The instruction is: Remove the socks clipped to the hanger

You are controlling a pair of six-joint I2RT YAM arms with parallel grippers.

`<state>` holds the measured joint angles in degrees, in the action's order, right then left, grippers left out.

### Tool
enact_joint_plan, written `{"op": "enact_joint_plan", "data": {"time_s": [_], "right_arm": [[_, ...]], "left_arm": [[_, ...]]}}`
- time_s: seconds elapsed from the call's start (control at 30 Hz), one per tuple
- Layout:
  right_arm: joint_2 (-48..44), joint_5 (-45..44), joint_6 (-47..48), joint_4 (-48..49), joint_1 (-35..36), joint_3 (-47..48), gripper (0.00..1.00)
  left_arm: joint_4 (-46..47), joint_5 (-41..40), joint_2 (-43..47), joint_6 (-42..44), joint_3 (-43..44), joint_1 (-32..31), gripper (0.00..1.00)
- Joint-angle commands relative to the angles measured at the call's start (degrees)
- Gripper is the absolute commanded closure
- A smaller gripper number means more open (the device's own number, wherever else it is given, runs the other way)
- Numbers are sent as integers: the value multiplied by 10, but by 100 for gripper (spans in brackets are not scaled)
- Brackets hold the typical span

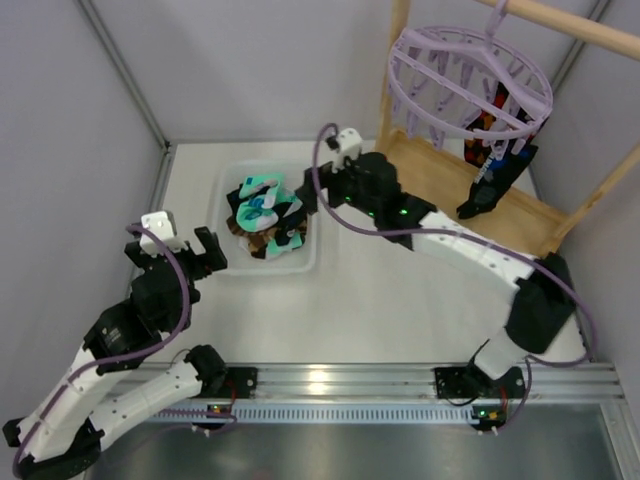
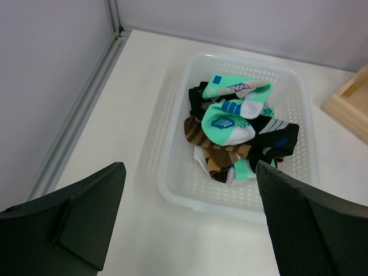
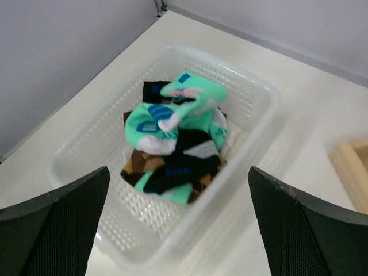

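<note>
I need to swing my right gripper away from the basket (image 1: 222,225) next, down toward the tray and onto the lower part of the dark sock, because it hangs nearer than the diamond one.
The lavender hanger (image 1: 455,80) hangs from a wooden bar at the back right. A black sock with red-orange diamonds (image 1: 487,128) and a dark sock (image 1: 497,178) are still clipped to its right side. A pile of teal, brown-striped and black socks (image 1: 265,212) lies in a white basket (image 1: 222,225). The pile also shows in the left wrist view (image 2: 233,123) and the right wrist view (image 3: 172,123). My right gripper (image 1: 303,200) (image 3: 178,230) is open and empty above the basket's right edge. My left gripper (image 1: 205,250) (image 2: 192,230) is open and empty, high at the basket's left.
A light wooden frame with a tray base (image 1: 440,175) stands at the back right under the hanger; its corner shows in the left wrist view (image 2: 351,109). The basket rim (image 2: 207,201) (image 3: 253,86) lies well below both grippers. Grey walls enclose the left and back.
</note>
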<state>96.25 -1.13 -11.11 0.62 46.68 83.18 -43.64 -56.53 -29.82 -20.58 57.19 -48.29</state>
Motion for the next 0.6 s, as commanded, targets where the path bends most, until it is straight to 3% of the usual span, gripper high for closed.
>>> {"op": "enact_joint_plan", "data": {"time_s": [0.0,0.17,0.27,0.43,0.53,0.57], "right_arm": [[-161,9,9,45,-30,-151,1],[-434,-5,8,17,-95,-386,1],[-549,-19,4,-82,-168,-439,1],[-616,-113,-36,-174,-271,-449,1],[-605,-155,-75,-150,-338,-463,0],[-606,-153,-52,-88,-365,-499,1]], "left_arm": [[13,69,-44,-10,5,33,2],[14,186,-95,-10,6,88,2],[14,228,-115,-17,-9,101,2],[15,249,-151,-3,-20,102,2],[16,266,-156,-3,-17,102,2],[16,267,-154,-3,-19,102,2]]}}
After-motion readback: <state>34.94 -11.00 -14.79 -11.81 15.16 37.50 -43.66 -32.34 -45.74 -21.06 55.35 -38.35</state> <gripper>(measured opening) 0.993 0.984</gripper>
